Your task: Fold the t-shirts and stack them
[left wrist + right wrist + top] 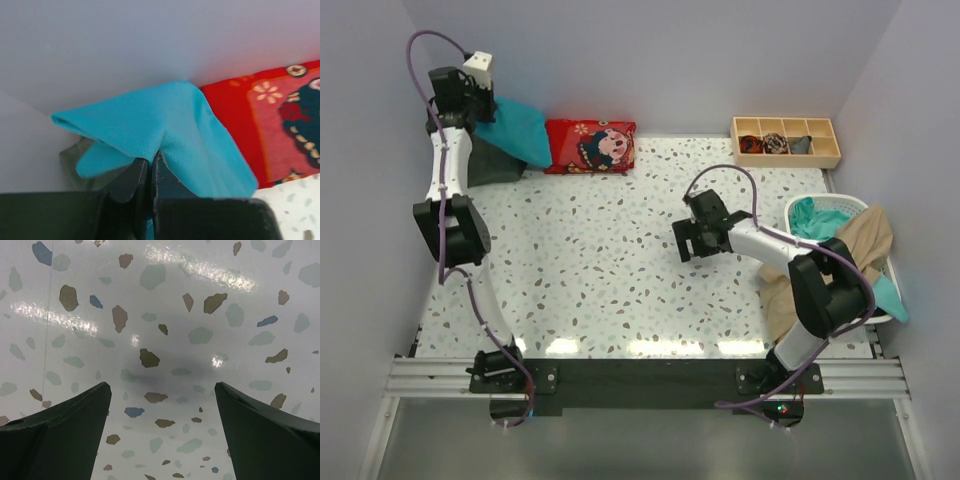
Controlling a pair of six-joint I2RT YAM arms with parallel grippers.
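The teal t-shirt will go down toward the side next in my left gripper. My left gripper will then let go of its fold over the dark grey-green t-shirt's bare near part [490, 166] [95, 181].
My left gripper [485, 108] is at the far left corner, shut on a fold of the bright teal t-shirt [523, 131]. In the left wrist view the jaws [150, 161] pinch the teal t-shirt [170, 125], which hangs tented against the wall. The dark grey-green t-shirt [495, 165] lies folded under it and shows in the left wrist view [75, 156]. The beige t-shirt [860, 245] drapes over the basket at the right. My right gripper [688, 243] is open and empty over bare table [162, 387].
A red cartoon cushion [590, 146] lies by the back wall, right of the teal shirt [280, 120]. A wooden compartment tray [785, 141] holds small dark bundles. A white basket [800, 205] holds more teal cloth [815, 217]. Walls close in on three sides.
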